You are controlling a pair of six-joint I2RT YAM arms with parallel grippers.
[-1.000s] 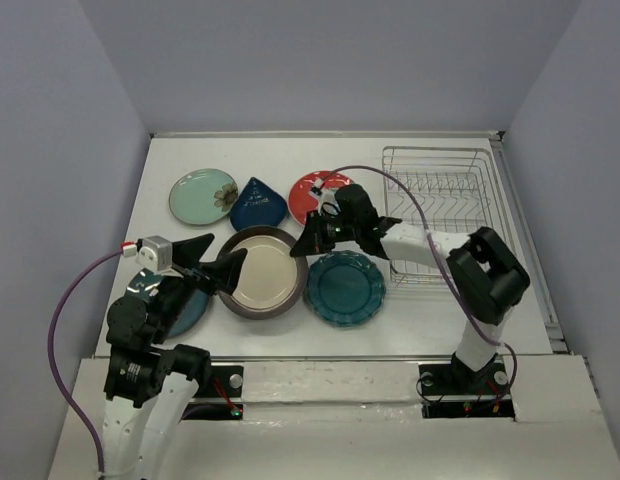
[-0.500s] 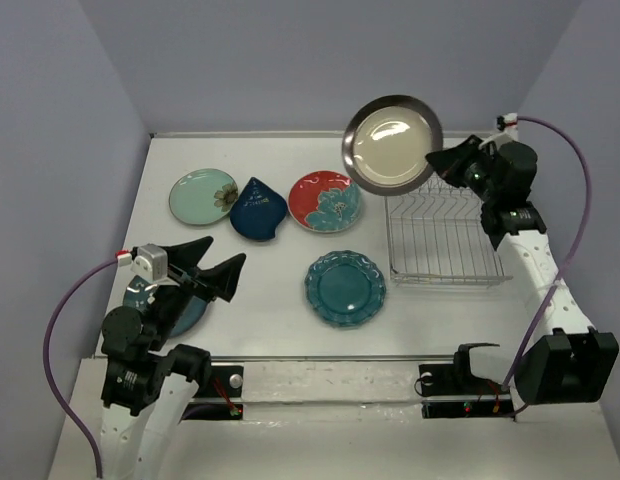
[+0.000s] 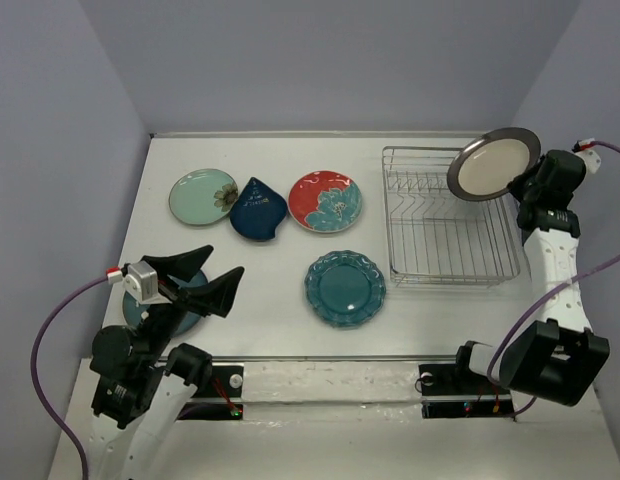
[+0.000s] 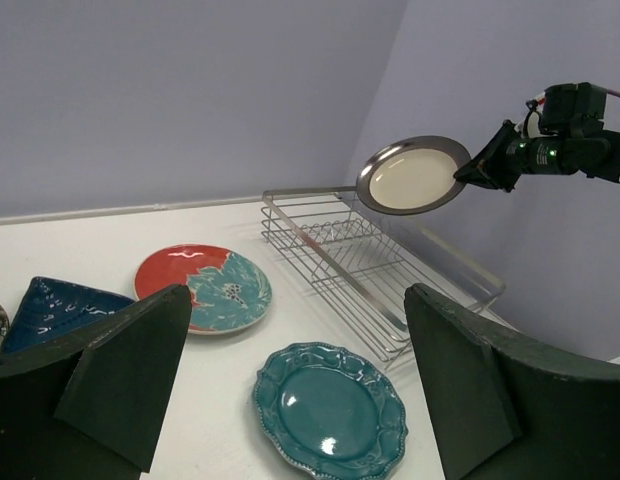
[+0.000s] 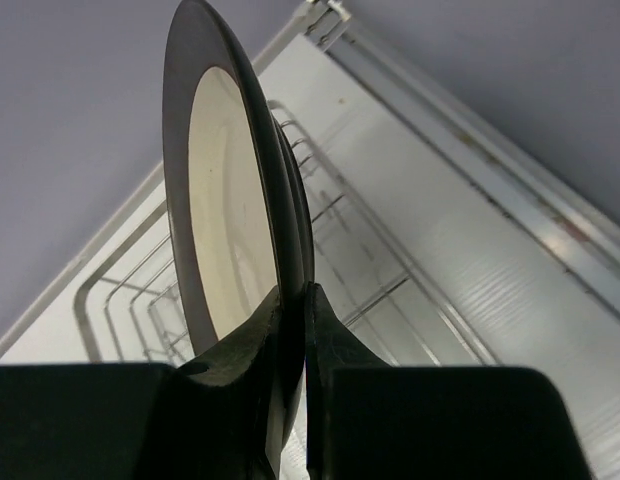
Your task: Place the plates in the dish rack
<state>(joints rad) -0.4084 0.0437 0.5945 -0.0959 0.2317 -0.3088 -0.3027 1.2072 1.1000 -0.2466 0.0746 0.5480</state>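
Next I need to turn my right gripper to align the cream plate hanging slanted over the rack, then lower it between the wires nearest the rack's bar and release.
My right gripper point(image 3: 522, 173) point(image 5: 295, 300) is shut on the rim of the cream plate with a brown rim point(image 3: 493, 165) point(image 4: 415, 177) point(image 5: 225, 220). It holds the plate nearly on edge in the air over the far right corner of the silver wire dish rack point(image 3: 445, 225) point(image 4: 360, 250) point(image 5: 350, 260), which holds no plates. My left gripper point(image 3: 205, 277) point(image 4: 295, 330) is open and empty above the table at the near left. On the table lie the mint-green plate point(image 3: 203, 196), navy teardrop plate point(image 3: 257, 209) point(image 4: 65, 310), red floral plate point(image 3: 326, 200) point(image 4: 203, 288), teal scalloped plate point(image 3: 345, 288) point(image 4: 330, 410) and blue-teal round plate point(image 3: 170, 308), this one partly under my left arm.
The white table point(image 3: 280, 270) is closed in by grey walls at the back and both sides. A raised rail point(image 3: 525, 230) runs along its right edge just beyond the rack. The right arm's cable point(image 3: 610, 150) arcs beside the right wall.
My right arm lifted the cream plate off the table, carried it up and right, and now holds it tilted on edge over the rack's far right corner. My left arm drew back a little.
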